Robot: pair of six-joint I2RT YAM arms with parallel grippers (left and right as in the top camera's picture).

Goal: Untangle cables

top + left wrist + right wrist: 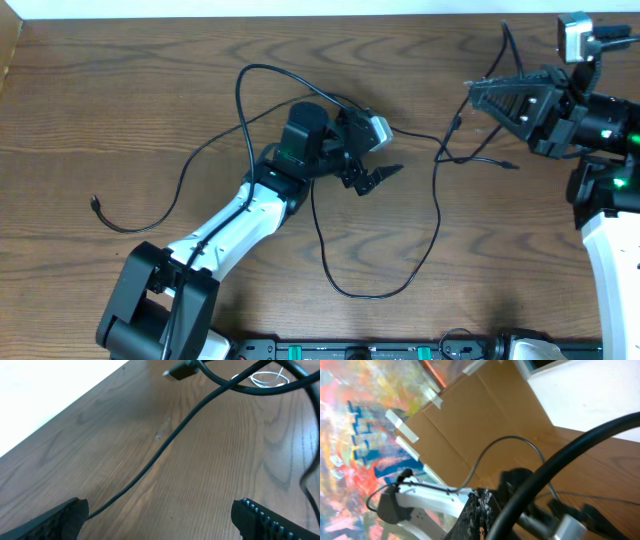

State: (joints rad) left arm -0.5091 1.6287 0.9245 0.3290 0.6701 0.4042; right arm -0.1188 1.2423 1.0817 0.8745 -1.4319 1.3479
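The parts of the cable overlap beyond my left gripper's fingers, so I will move that gripper to the right in the overhead view, toward the black cable's crossing point(441, 153) point(236, 383), and close it there.
A long black cable point(250, 110) runs from a plug at the left, loops past my left arm and sweeps down and back up to the right. My left gripper point(378, 178) is open well above the table. In the left wrist view the black cable point(165, 442) runs between the open jaws point(160, 515) without being gripped. A thin white cable point(270, 379) lies coiled at the top right of that view. My right gripper point(472, 92) is raised at the right and shut on a black cable point(452, 125) that hangs from it. Its fingers point(481, 502) are pressed together.
A short black cord end with a plug point(510, 165) lies under the right gripper. A plug point(180, 371) shows at the top of the left wrist view. A cardboard box point(485, 415) stands beyond the table. The table's far edge point(300, 14) is close to the right gripper.
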